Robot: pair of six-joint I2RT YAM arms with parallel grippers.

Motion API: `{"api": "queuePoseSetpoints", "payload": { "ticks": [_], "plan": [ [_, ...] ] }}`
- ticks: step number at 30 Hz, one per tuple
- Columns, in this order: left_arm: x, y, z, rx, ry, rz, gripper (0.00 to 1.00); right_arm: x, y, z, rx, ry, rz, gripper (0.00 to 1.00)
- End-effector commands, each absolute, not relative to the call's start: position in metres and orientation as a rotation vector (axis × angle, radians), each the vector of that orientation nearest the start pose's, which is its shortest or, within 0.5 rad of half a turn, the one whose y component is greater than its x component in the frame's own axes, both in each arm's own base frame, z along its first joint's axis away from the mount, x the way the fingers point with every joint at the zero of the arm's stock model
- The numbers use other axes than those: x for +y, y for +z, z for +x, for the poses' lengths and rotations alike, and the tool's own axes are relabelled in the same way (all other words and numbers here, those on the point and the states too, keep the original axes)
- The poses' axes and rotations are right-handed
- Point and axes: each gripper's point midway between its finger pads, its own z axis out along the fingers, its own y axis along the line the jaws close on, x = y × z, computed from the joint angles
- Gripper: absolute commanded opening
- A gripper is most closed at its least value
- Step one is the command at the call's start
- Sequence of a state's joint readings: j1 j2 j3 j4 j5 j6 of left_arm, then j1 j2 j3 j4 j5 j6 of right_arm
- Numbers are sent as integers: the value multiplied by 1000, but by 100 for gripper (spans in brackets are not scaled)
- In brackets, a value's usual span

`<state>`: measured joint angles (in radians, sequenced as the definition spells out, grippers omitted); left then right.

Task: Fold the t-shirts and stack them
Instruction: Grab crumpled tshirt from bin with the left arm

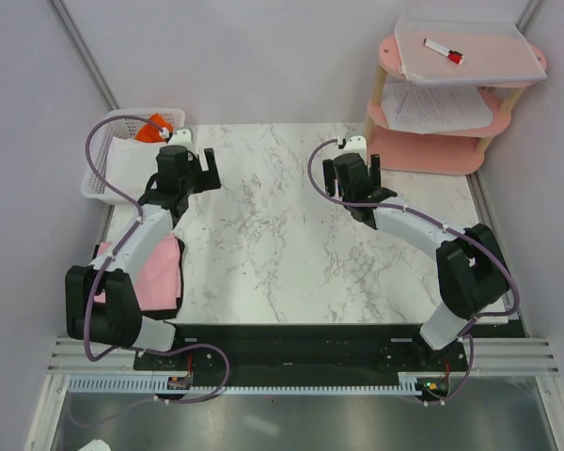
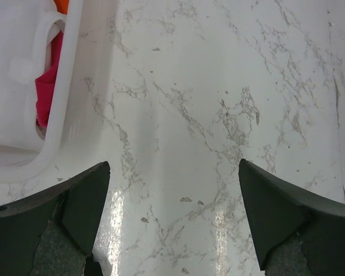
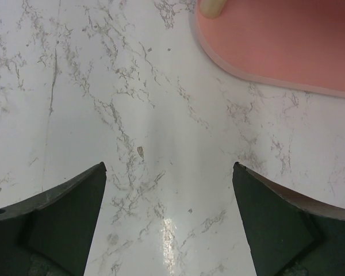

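My left gripper moves over the basket's rim and down onto the white t-shirt (image 1: 124, 162) (image 2: 14, 69) next. The shirt lies uppermost in the basket, to the gripper's left in the top view.
A folded pale pink t-shirt (image 1: 160, 272) lies at the table's left near edge, partly under the left arm. A white t-shirt (image 1: 124, 162) and an orange one (image 1: 153, 129) lie in the white lattice basket (image 1: 99, 193) at the back left. A magenta t-shirt (image 2: 46, 80) shows through the basket wall in the left wrist view. My left gripper (image 1: 194, 162) is open and empty over the bare marble beside the basket. My right gripper (image 1: 360, 162) is open and empty over the marble near the pink shelf.
A pink tiered shelf (image 1: 432, 150) stands at the back right, with paper sheets (image 1: 446, 105) on its middle tier and a clear lidded tray (image 1: 470, 47) with a red marker (image 1: 444, 51) on top. Its base (image 3: 287, 40) shows in the right wrist view.
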<state>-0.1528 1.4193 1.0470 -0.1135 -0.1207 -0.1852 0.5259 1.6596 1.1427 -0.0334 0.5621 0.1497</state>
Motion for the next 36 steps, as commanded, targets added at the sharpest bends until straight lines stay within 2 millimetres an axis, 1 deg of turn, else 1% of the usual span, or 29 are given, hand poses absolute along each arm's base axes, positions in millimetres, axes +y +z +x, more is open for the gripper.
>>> {"api": "queuePoseSetpoints", "payload": {
  "ticks": [1, 2, 4, 6, 7, 9, 10, 11, 13, 15, 16, 17, 18, 19, 20, 21, 22, 23, 24, 25, 26, 27, 28, 29, 31, 32, 33, 34, 36],
  "plan": [
    [-33, 208, 432, 1968, -1, -217, 100, 155, 153, 442, 2028, -122, -23, 98],
    [-29, 213, 435, 1962, 15, -247, 100, 154, 151, 442, 2033, -123, -21, 98],
    [-23, 205, 436, 1990, 50, -295, 100, 150, 150, 443, 2036, -119, -5, 98],
    [-29, 206, 442, 2002, 28, -268, 100, 150, 147, 443, 2045, -102, -4, 98],
    [-29, 199, 444, 2027, 35, -268, 100, 148, 145, 444, 2050, -102, 1, 98],
    [-28, 200, 449, 2027, 36, -279, 100, 147, 143, 444, 2056, -98, 2, 98],
    [-28, 195, 453, 2042, 41, -275, 100, 147, 141, 444, 2060, -95, 2, 98],
    [-26, 202, 459, 2029, 49, -267, 100, 146, 139, 444, 2064, -98, 5, 98],
    [-15, 204, 470, 2027, 106, -312, 100, 146, 133, 443, 2077, -92, -1, 98],
    [-3, 207, 481, 2018, 119, -341, 100, 144, 131, 442, 2084, -91, 4, 98],
    [-1, 221, 491, 1987, 104, -349, 100, 145, 125, 440, 2098, -83, -3, 98],
    [9, 213, 498, 2005, 115, -365, 100, 146, 126, 443, 2084, -65, 7, 98],
    [13, 216, 504, 2000, 120, -371, 100, 146, 125, 443, 2088, -60, 10, 98],
    [17, 231, 515, 1966, 123, -382, 100, 147, 121, 442, 2095, -52, 6, 98],
    [24, 221, 522, 1991, 150, -384, 100, 149, 119, 442, 2101, -34, 1, 98],
    [29, 221, 528, 1993, 175, -390, 100, 151, 118, 442, 2103, -25, -1, 98],
    [32, 239, 540, 1956, 182, -388, 100, 151, 114, 442, 2114, -24, -5, 98],
    [36, 240, 544, 1963, 214, -381, 100, 153, 112, 442, 2119, -15, -10, 98],
    [43, 221, 549, 2010, 265, -388, 100, 155, 112, 443, 2120, -11, -13, 98],
    [47, 235, 558, 1986, 281, -388, 99, 154, 109, 443, 2126, -11, -14, 98],
    [53, 231, 560, 1998, 315, -389, 98, 155, 108, 444, 2128, -10, -16, 98],
    [58, 215, 563, 2034, 355, -392, 97, 155, 107, 444, 2131, -5, -16, 98],
    [62, 220, 568, 2024, 366, -399, 95, 156, 106, 445, 2133, -3, -17, 98],
    [69, 216, 570, 2030, 380, -408, 92, 156, 105, 445, 2137, -2, -18, 98],
    [71, 203, 574, 2057, 396, -412, 90, 157, 101, 445, 2147, 9, -20, 98],
    [93, 200, 571, 2057, 414, -467, 91, 158, 100, 445, 2150, 10, -24, 98],
    [97, 194, 572, 2072, 398, -482, 91, 159, 99, 445, 2153, 16, -27, 98],
    [108, 186, 569, 2089, 395, -510, 91, 160, 97, 445, 2159, 21, -31, 98],
    [113, 178, 568, 2099, 345, -557, 91, 160, 94, 444, 2167, 24, -31, 98]
  ]
}}
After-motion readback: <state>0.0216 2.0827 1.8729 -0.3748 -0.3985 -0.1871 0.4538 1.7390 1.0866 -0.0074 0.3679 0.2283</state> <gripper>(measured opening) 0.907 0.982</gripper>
